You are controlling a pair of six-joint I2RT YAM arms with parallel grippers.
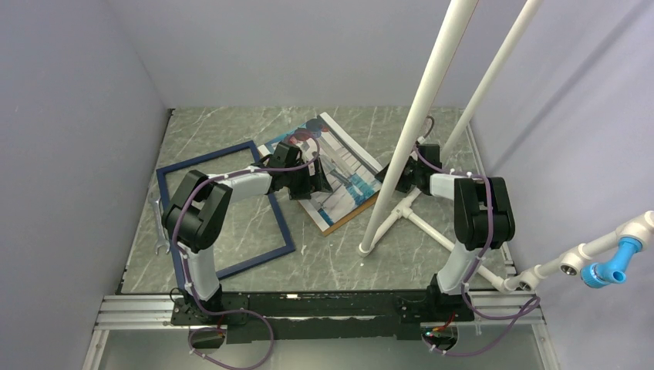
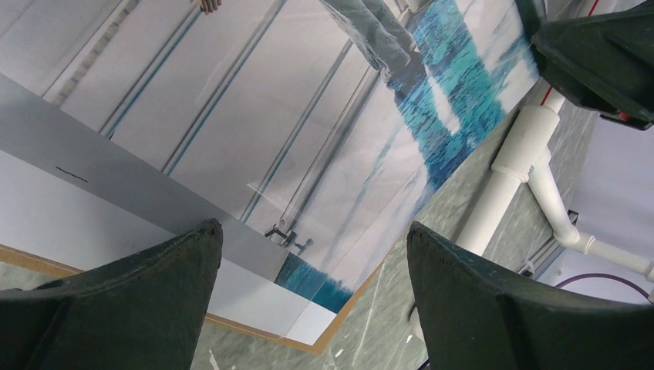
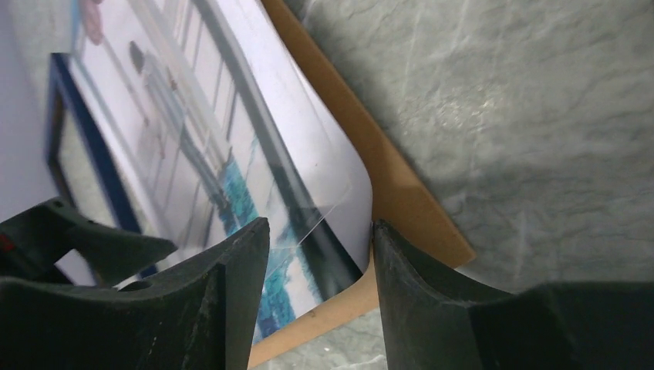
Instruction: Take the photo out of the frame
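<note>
The right gripper moves back along the photo's edge (image 1: 380, 176) (image 3: 352, 271) next and closes there, since the white corner curls up off the board between my parted fingers.
The photo (image 1: 343, 166) lies face up on a brown backing board (image 1: 347, 220) at the table's middle, outside the frame (image 1: 284, 223), which is an empty navy rectangle lying flat to its left. My left gripper (image 1: 308, 181) hovers over the photo (image 2: 308, 116) with its jaws wide apart (image 2: 312, 254) and nothing between them. My right gripper (image 3: 320, 231) is at the photo's near-right corner. That corner (image 3: 347, 200) curls up off the board (image 3: 401, 200) between the parted fingers and touches the right finger (image 3: 401, 270). The left finger stands clear of it.
A white pipe stand (image 1: 420, 116) rises between the photo and my right arm, its foot (image 1: 416, 220) on the table. A small metal tool (image 1: 160, 227) lies beside the frame's left edge. Grey walls close in the table on three sides.
</note>
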